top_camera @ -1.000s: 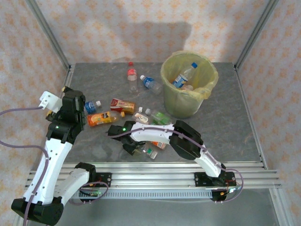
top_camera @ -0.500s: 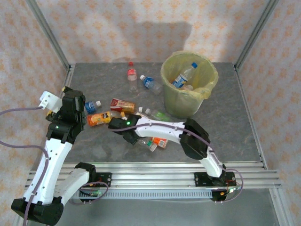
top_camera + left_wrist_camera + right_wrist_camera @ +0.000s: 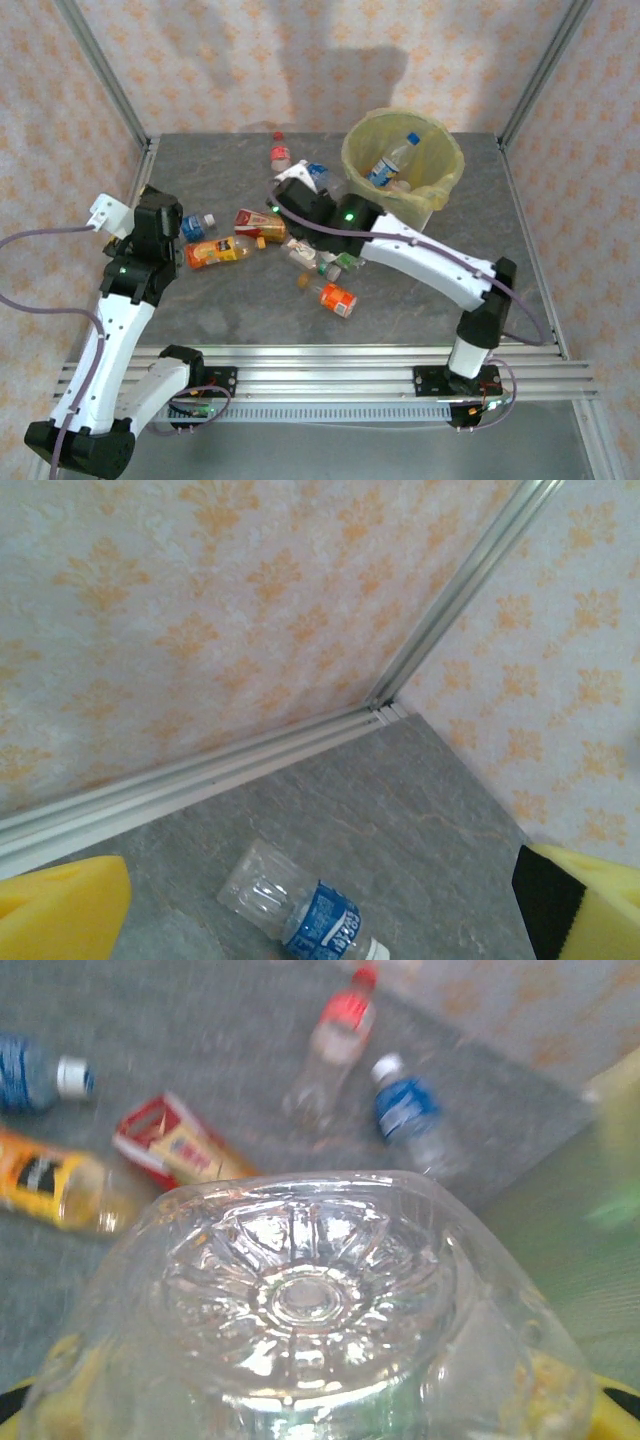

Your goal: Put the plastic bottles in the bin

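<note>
The clear plastic bottle in my right gripper should go outward over the bin's opening (image 3: 402,156) next, and I should let go of it there, because the bin has room beside the blue-label bottle in it.
My right gripper (image 3: 292,196) hangs over the middle back of the table, left of the bin (image 3: 425,200), shut on a clear plastic bottle (image 3: 310,1300) whose ribbed base faces the right wrist camera. Below it lie a red-label bottle (image 3: 335,1040), a blue-label bottle (image 3: 408,1115), a red-and-yellow one (image 3: 180,1150) and an orange one (image 3: 50,1190). The bin holds a blue-label bottle (image 3: 390,165). My left gripper (image 3: 150,215) stands open at the left, above another blue-label bottle (image 3: 305,910) lying on the table between its yellow fingers (image 3: 60,910).
More bottles lie loose mid-table: a small cluster (image 3: 312,255), a green-label one (image 3: 345,262) and an orange one (image 3: 338,298). Patterned walls and metal frame posts (image 3: 105,75) close in the grey table (image 3: 200,310) on three sides.
The right arm has swung from the front middle of the table up and back toward the bin, carrying a clear bottle. Bottles in the middle got shifted. The left arm is still.
</note>
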Available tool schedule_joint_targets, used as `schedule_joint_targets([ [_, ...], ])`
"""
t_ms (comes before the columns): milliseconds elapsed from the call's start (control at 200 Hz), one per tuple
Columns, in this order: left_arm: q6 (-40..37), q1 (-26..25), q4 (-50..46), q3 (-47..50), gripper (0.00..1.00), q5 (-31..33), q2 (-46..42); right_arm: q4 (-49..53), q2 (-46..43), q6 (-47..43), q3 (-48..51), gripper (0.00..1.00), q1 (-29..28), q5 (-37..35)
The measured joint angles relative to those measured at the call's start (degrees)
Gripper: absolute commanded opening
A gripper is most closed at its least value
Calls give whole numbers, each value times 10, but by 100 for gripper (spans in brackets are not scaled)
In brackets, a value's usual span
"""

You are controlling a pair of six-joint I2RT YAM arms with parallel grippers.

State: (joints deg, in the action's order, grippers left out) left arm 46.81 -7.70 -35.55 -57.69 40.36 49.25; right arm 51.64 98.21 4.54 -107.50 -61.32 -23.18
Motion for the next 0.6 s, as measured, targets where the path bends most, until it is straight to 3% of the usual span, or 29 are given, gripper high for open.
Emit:
schedule_joint_targets([
  [170, -22, 0, 3, 0, 100, -59, 14, -27, -32, -23, -45, 27, 24, -34],
  [475, -94, -1, 52, 17, 100, -251, 15, -38, -15, -54, -169, 27, 149, -50],
  [600, -114, -29, 62, 29, 100, -321, 16, -32, 10, -55, -214, 26, 196, -56],
])
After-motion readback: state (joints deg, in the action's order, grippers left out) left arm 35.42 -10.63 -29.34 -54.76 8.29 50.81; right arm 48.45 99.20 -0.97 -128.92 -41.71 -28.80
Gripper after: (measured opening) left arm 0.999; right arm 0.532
